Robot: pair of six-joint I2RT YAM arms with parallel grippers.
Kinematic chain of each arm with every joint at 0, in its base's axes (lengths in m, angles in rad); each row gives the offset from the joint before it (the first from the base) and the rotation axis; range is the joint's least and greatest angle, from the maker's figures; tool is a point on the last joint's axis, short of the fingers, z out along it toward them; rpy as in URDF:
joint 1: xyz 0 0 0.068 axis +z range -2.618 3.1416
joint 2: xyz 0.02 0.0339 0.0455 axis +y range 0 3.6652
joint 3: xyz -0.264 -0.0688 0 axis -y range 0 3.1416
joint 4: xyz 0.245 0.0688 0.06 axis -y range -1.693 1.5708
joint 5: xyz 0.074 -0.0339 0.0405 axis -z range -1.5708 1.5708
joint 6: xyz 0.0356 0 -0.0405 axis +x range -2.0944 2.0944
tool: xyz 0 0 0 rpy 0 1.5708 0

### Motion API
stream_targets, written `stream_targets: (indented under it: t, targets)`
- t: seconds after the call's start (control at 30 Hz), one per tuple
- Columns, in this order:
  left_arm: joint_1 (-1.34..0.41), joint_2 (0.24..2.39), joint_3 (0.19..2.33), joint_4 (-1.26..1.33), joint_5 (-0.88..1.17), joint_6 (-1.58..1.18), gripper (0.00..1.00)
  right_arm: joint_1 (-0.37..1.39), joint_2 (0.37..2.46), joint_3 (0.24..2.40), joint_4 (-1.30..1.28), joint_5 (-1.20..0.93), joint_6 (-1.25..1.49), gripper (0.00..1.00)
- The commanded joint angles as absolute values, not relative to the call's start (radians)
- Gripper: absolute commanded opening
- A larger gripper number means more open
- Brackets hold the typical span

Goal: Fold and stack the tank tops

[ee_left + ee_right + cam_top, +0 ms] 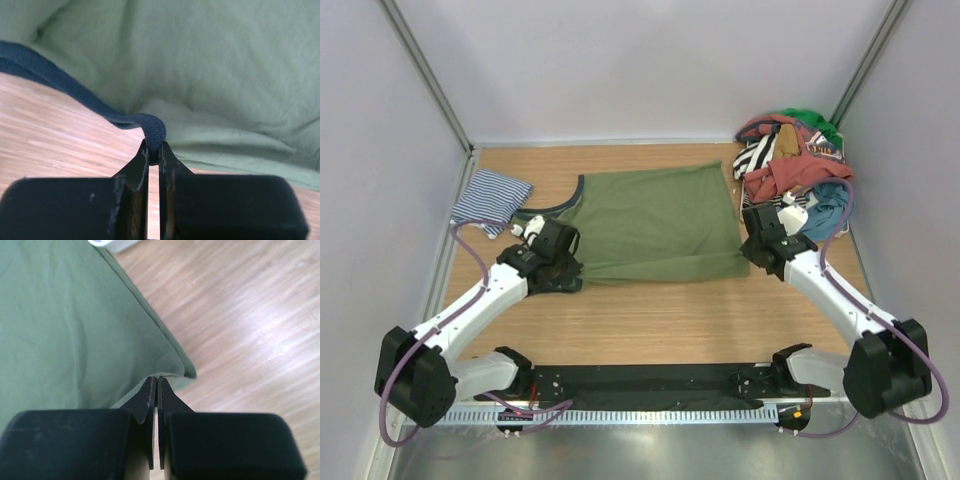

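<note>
My left gripper carries the navy trim outward onto the flat green cloth [591, 236] [162, 67] next and releases it there. This folds the top's near edge in, since I hold both near corners.
The olive green tank top [655, 225] lies spread flat in the middle of the table, its navy trim [558, 203] curving at its left end. My left gripper [563, 272] is shut on that navy trim [152, 131] at the near left corner of the top. At the near right corner my right gripper [752, 252] is shut on the green cloth's edge [165, 374]. A folded navy-and-white striped tank top [490, 197] rests at the far left of the table.
A heap of mixed coloured clothes [795, 165] fills the far right corner, just behind my right arm. White walls with metal posts close in the wooden table [660, 320] on three sides. A black rail [650, 385] runs along the near edge between the arm bases.
</note>
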State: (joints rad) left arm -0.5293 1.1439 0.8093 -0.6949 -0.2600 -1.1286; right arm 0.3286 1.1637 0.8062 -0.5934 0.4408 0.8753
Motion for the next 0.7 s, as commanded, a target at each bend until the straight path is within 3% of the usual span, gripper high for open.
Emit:
stream_targets:
  t: [0.0, 0.67]
  targets:
    - [-0.477, 1.195, 0.894, -0.683, -0.242, -1.049, 0.00, 0.304, 1.239, 0.903, -0.502, 0.448, 0.839, 0.01]
    - [-0.333, 1.540, 1.120, -0.641, -0.138, -0.933, 0.00, 0.227, 1.624, 1.210, -0.465, 0.446, 0.787, 0.01]
